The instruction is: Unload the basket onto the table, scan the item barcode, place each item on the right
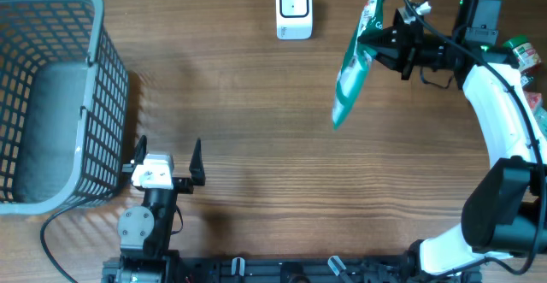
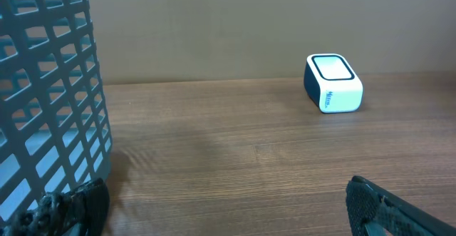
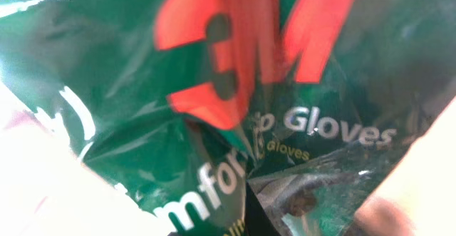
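Observation:
I will next tilt my right gripper downward, lower it and draw it back to the bare tabletop on the gripper's near side. I will release the pack (image 3: 235, 86) there because that part of the tabletop is clear.
A green plastic pack of gloves (image 1: 355, 61) hangs in the air at the back right, its long side running down and to the left. My right gripper (image 1: 385, 37) is shut on the pack's upper part. The pack (image 3: 235, 86) fills the right wrist view with its red logo and white lettering, and it hides the fingers there. The white barcode scanner (image 1: 293, 9) stands at the back middle of the table, left of the pack; it also shows in the left wrist view (image 2: 333, 83). My left gripper (image 1: 168, 159) rests low at the front left, open and empty (image 2: 228, 211).
A grey mesh basket (image 1: 107, 103) stands at the left, close beside the left gripper, and its wall (image 2: 50, 86) fills the left of the left wrist view. More packaged goods (image 1: 523, 54) lie at the right edge behind the right arm.

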You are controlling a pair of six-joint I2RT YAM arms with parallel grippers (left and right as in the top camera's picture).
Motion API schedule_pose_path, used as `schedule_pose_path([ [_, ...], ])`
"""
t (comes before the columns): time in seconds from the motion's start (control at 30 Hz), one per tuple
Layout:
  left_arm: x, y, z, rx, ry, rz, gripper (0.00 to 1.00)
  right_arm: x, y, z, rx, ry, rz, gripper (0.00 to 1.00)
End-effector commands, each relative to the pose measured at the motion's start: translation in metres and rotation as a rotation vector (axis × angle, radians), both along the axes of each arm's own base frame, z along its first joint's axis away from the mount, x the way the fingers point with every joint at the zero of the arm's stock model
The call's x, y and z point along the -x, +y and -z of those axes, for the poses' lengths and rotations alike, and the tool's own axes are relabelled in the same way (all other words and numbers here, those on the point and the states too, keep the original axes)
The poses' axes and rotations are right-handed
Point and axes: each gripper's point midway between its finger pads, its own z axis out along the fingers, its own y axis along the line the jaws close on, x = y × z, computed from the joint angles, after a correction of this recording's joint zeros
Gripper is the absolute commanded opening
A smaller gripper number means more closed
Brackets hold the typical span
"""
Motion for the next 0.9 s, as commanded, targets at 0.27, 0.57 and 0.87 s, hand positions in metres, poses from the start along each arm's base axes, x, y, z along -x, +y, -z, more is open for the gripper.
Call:
schedule_pose_path([
  [0.27, 0.0, -0.002, 0.001, 0.007, 0.001, 0.011, 1.0, 0.056, -0.065, 0.144, 1.058, 0.329, 0.123, 0.05],
  [0.57, 0.0, -0.002, 0.001, 0.007, 0.001, 0.011, 1.0, 0.067, -0.059, 0.133, 1.107, 0.319, 0.038, 0.96],
  [0.87, 0.0, -0.002, 0.001, 0.007, 0.001, 0.011, 1.0, 0.11, -0.102, 0.138, 1.352, 0.464, -0.031, 0.99],
])
